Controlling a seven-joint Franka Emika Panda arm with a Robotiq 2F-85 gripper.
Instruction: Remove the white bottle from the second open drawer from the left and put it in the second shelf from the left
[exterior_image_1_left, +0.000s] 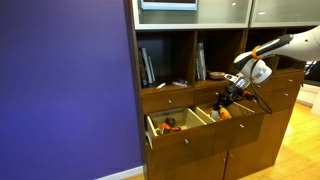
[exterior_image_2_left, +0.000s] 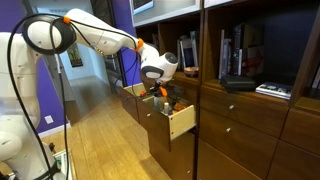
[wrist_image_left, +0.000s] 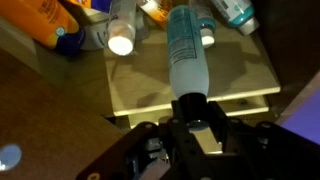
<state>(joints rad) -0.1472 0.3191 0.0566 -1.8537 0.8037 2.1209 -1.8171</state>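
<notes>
The bottle rises with my gripper out of the drawer (exterior_image_1_left: 243, 118) and into the second shelf (exterior_image_1_left: 214, 74) next. My gripper then releases it on the shelf's bottom, because that shelf opens above the drawer.
In the wrist view the white bottle (wrist_image_left: 185, 50) has a pale blue label and a dark cap. My gripper (wrist_image_left: 192, 110) is shut on the cap, and the bottle points away from me over the pale wood floor of the second open drawer (wrist_image_left: 240, 85). In both exterior views the gripper (exterior_image_1_left: 228, 98) (exterior_image_2_left: 160, 93) is down at that drawer (exterior_image_1_left: 243, 118) (exterior_image_2_left: 182, 122). The bottle itself can be made out there, hanging from the gripper. The second shelf (exterior_image_1_left: 214, 60), a narrow cubby with a dark back, is above the drawer.
An orange bottle (wrist_image_left: 45, 20), a white-capped container (wrist_image_left: 121, 42) and a white and teal bottle (wrist_image_left: 236, 12) lie at the drawer's far end. Another open drawer (exterior_image_1_left: 178, 128) holds orange and black items. The cubby with books (exterior_image_1_left: 160, 65) stands beside the second shelf.
</notes>
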